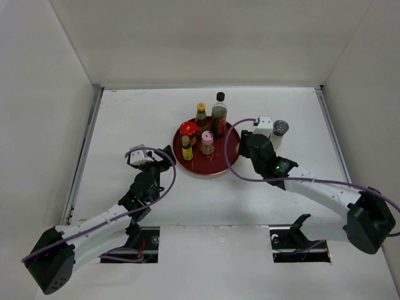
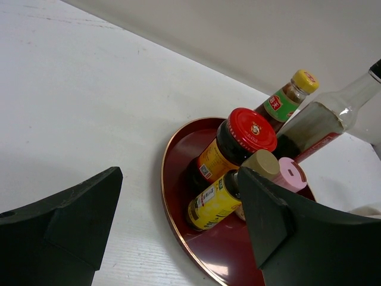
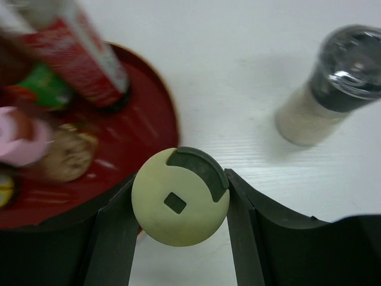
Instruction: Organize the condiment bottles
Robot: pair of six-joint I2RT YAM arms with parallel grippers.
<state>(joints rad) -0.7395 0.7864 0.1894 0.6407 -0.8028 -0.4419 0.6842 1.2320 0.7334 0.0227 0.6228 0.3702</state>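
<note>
The bare near part of the tray's bottom lies below my right gripper, left in the top view and back, so I should move it there and down to release.
The red tray [image 1: 215,164] holds the tall dark-sauce bottle [image 1: 219,112], the green-labelled yellow-capped bottle [image 1: 200,115], the red-lidded jar [image 1: 187,130], a small yellow-labelled bottle [image 1: 187,149] and a pink-topped shaker [image 1: 207,144]. My right gripper [image 3: 178,196] is shut on a pale-topped shaker [image 3: 172,223] at the tray's right rim [image 3: 169,119]. A grey-topped shaker [image 1: 278,132] stands on the table to its right. My left gripper [image 1: 165,155] is open and empty beside the tray's left edge [image 2: 169,179], facing the red-lidded jar [image 2: 241,140].
White walls enclose the table on the left, back and right. The right arm reaches across the table from the lower right to the tray. The left arm lies along the table's left front.
</note>
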